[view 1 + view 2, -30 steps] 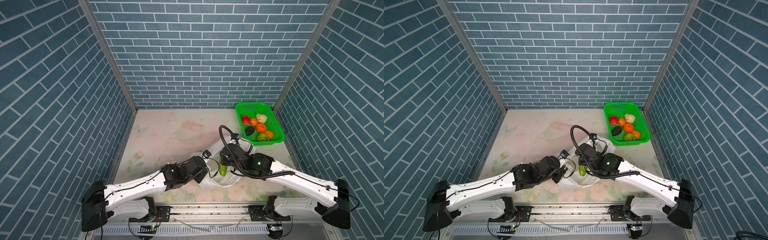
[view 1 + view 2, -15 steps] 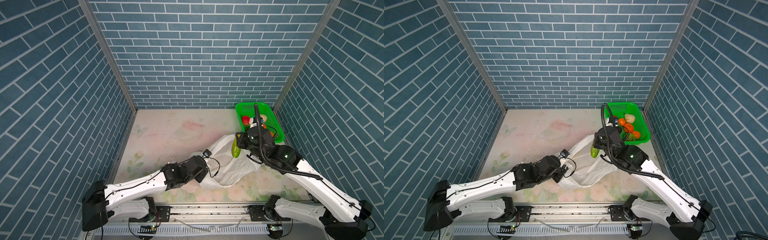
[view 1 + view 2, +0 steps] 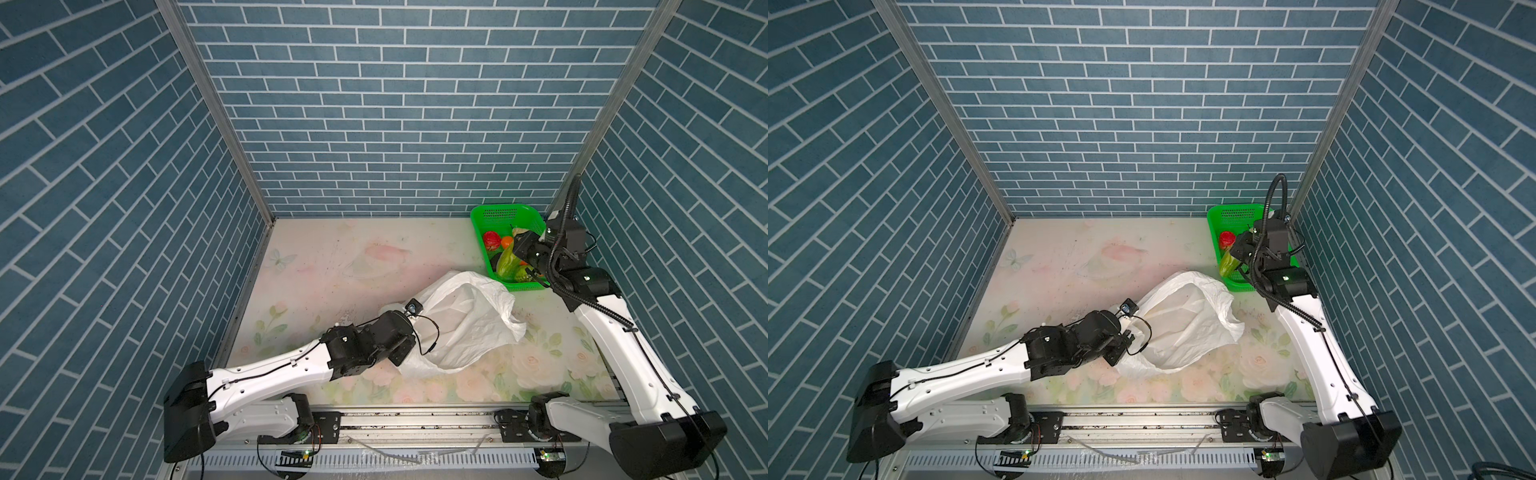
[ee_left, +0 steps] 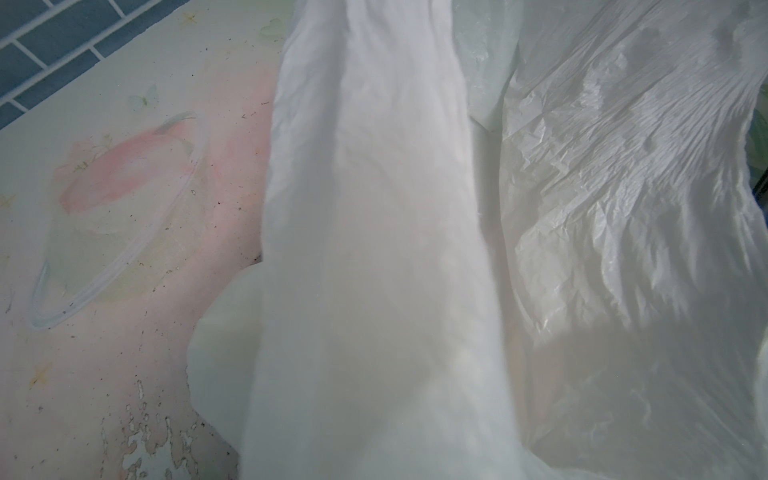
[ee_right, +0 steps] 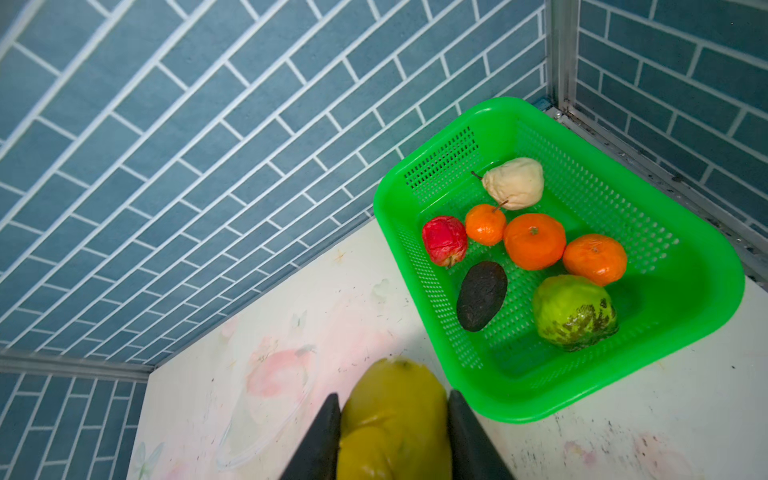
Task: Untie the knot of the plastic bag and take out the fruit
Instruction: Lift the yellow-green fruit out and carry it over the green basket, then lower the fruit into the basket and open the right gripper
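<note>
Next I should move my right gripper outward and down and release the fruit between avocado and speckled ball, since that open gap lies below and outward of my gripper.
The white plastic bag (image 3: 465, 324) lies crumpled mid-table in both top views, its mouth gaping toward the right (image 3: 1187, 320). No knot shows on it. My left gripper (image 3: 409, 359) is at the bag's near-left edge, shut on the plastic bag; in the left wrist view the bag (image 4: 374, 249) hides its jaws. My right gripper (image 5: 392, 399) is shut on a yellow-green fruit (image 5: 395, 424), held just above the near-left rim of the green basket (image 3: 503, 212). Red fruit (image 5: 444, 245), oranges (image 5: 534, 241), a dark avocado (image 5: 482, 295) and a pale cream fruit (image 5: 515, 183) lie in the basket.
The green basket (image 5: 685, 299) stands in the back right corner against the brick walls. A yellow-green speckled ball (image 5: 573, 311) lies in its near part. Both white arms reach in from the front rail.
My right arm has lifted the yellow-green fruit out of the bag and carried it back and right to the basket. The bag has slumped open. The left arm has stayed put.
</note>
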